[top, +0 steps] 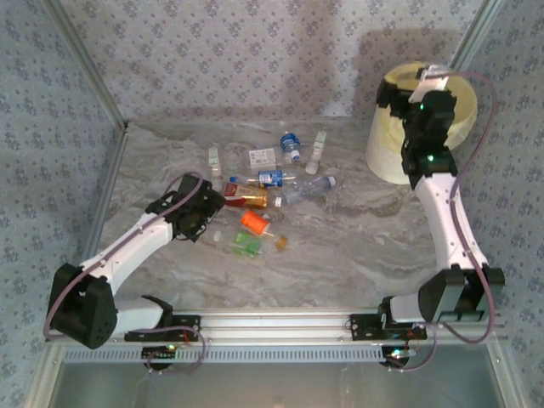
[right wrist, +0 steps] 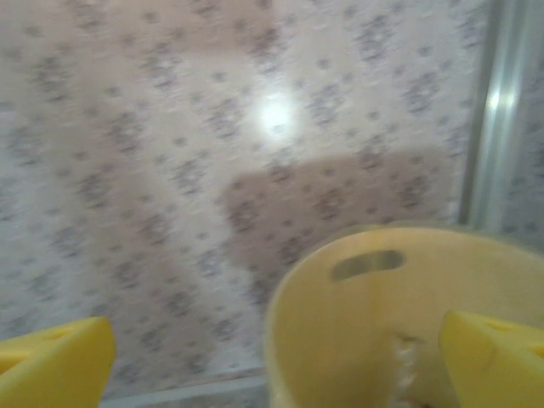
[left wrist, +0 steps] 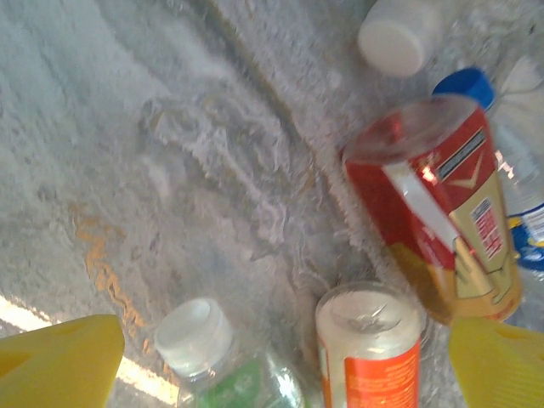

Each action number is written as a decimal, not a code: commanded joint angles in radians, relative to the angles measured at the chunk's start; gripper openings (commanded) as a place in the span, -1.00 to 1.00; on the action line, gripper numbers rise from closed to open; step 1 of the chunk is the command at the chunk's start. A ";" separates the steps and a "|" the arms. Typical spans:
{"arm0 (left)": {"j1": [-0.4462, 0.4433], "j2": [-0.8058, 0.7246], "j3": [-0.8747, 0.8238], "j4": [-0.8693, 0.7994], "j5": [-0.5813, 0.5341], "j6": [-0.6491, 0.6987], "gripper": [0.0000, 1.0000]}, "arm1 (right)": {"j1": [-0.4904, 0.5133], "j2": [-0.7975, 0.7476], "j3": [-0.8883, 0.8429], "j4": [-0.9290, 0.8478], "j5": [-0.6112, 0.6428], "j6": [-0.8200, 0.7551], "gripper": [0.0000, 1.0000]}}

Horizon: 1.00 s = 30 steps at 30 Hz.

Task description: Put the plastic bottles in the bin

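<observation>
My left gripper lowers back toward my base to the green-labelled bottle next, onto its end with the white cap (top: 218,236) (left wrist: 195,338), clear of the orange one.
Several plastic bottles lie in a cluster mid-table. Among them are a red-and-gold one (top: 251,199), an orange one (top: 253,223) and a green-labelled one (top: 246,244). My left gripper (top: 211,212) hovers open just over this cluster. In the left wrist view the green-labelled bottle (left wrist: 204,344) and the orange-labelled bottle (left wrist: 370,344) lie between the yellow fingertips (left wrist: 55,361), untouched by them. The red-and-gold bottle (left wrist: 433,204) lies beyond. My right gripper (top: 429,81) is open and empty above the cream-yellow bin (top: 387,149). The bin (right wrist: 357,331) and its handle slot (right wrist: 367,264) appear in the right wrist view.
More bottles lie further back: a blue-capped one (top: 291,146), a white one (top: 318,146), a small white one (top: 214,159), a blue-labelled one (top: 268,178). A white card (top: 263,156) lies among them. Patterned walls close in the table's left, back and right.
</observation>
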 commanded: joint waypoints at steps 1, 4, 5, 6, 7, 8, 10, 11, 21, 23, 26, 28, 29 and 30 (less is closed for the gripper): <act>-0.031 0.022 -0.027 -0.072 0.055 -0.217 0.96 | 0.042 -0.059 -0.138 0.060 -0.206 0.061 1.00; -0.060 0.041 -0.047 -0.071 0.101 -0.280 0.95 | 0.103 -0.117 -0.251 0.035 -0.196 0.046 1.00; -0.072 0.049 -0.052 -0.068 0.117 -0.301 0.95 | 0.121 -0.135 -0.276 0.027 -0.182 0.042 1.00; -0.084 0.056 -0.056 -0.061 0.133 -0.318 0.95 | 0.133 -0.146 -0.295 0.023 -0.174 0.040 1.00; -0.096 0.064 -0.059 -0.052 0.150 -0.334 0.95 | 0.145 -0.163 -0.321 0.020 -0.162 0.042 1.00; -0.111 0.074 -0.058 -0.051 0.166 -0.351 0.95 | 0.151 -0.175 -0.337 0.014 -0.159 0.042 1.00; -0.127 0.094 -0.054 -0.048 0.190 -0.374 0.95 | 0.157 -0.191 -0.358 -0.001 -0.146 0.046 1.00; -0.135 0.111 -0.052 -0.046 0.198 -0.383 0.95 | 0.158 -0.199 -0.366 -0.011 -0.142 0.046 1.00; -0.166 0.225 -0.033 0.007 0.215 -0.460 0.86 | 0.167 -0.228 -0.379 -0.055 -0.119 0.030 1.00; -0.167 0.245 -0.040 0.037 0.213 -0.472 0.82 | 0.168 -0.228 -0.381 -0.061 -0.115 0.029 1.00; -0.166 0.267 -0.035 0.068 0.209 -0.468 0.71 | 0.170 -0.228 -0.385 -0.066 -0.117 0.030 1.00; -0.167 0.270 -0.029 0.075 0.191 -0.459 0.61 | 0.172 -0.229 -0.386 -0.069 -0.119 0.028 1.00; -0.166 0.268 -0.028 0.076 0.179 -0.455 0.56 | 0.174 -0.229 -0.386 -0.070 -0.118 0.026 1.00; -0.167 0.266 -0.029 0.075 0.169 -0.452 0.52 | 0.173 -0.229 -0.386 -0.072 -0.119 0.026 1.00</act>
